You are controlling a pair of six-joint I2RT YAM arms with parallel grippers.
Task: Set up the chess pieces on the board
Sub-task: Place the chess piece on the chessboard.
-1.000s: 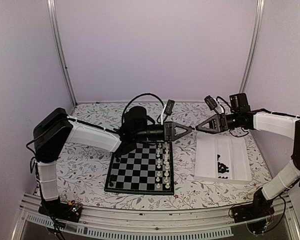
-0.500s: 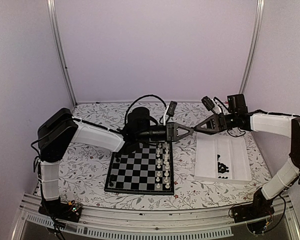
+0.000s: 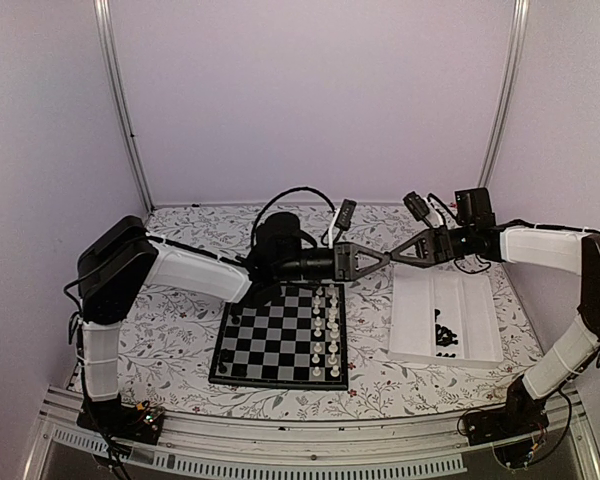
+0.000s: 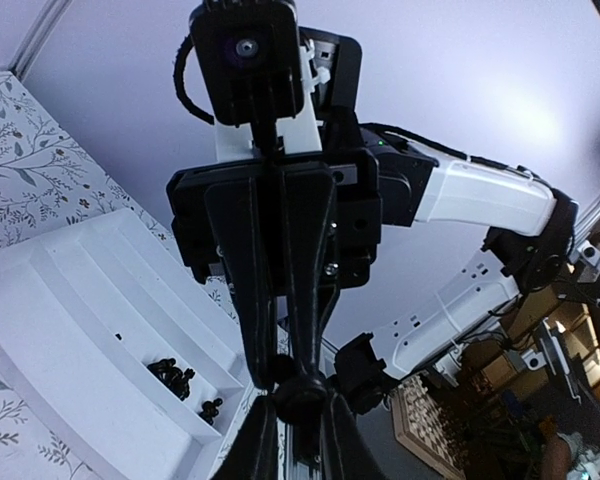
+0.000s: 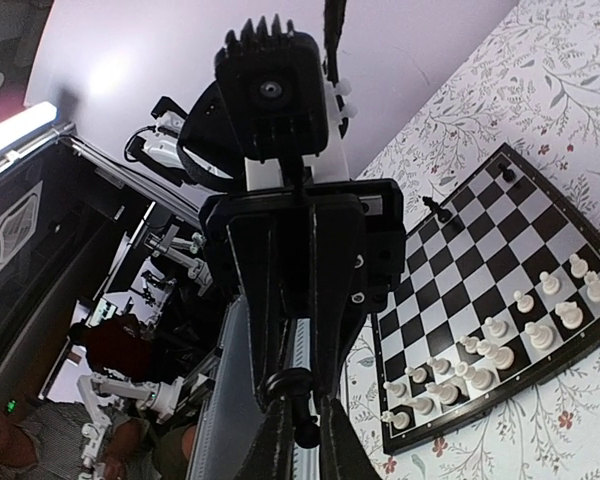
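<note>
The black chess piece needs my right gripper to go left in the top view, back and down, and release it inside the board's near corner, where black chess pieces already stand.
Above the table, between the board (image 3: 270,345) and the tray, my two grippers meet tip to tip. My left gripper (image 3: 381,257) and my right gripper (image 3: 393,257) are both shut on one small black chess piece (image 5: 305,405), which bridges the two sets of tips. In the left wrist view the same piece (image 4: 300,395) sits at my left fingertips (image 4: 325,430), with the right gripper's fingers coming down onto it. More black chess pieces (image 3: 443,333) lie in the tray. Two black pieces (image 5: 437,207) stand near the board's far corner.
The white tray (image 3: 412,320) sits right of the board, its black pieces (image 4: 170,375) heaped in one compartment. White pieces (image 3: 325,330) fill the board's right columns (image 5: 500,350). Cables loop behind the left arm. The floral tablecloth (image 3: 180,320) surrounds both.
The right gripper's jaws have closed onto the black piece held by the left gripper. Both arms edged slightly toward each other; the left grip is unchanged.
</note>
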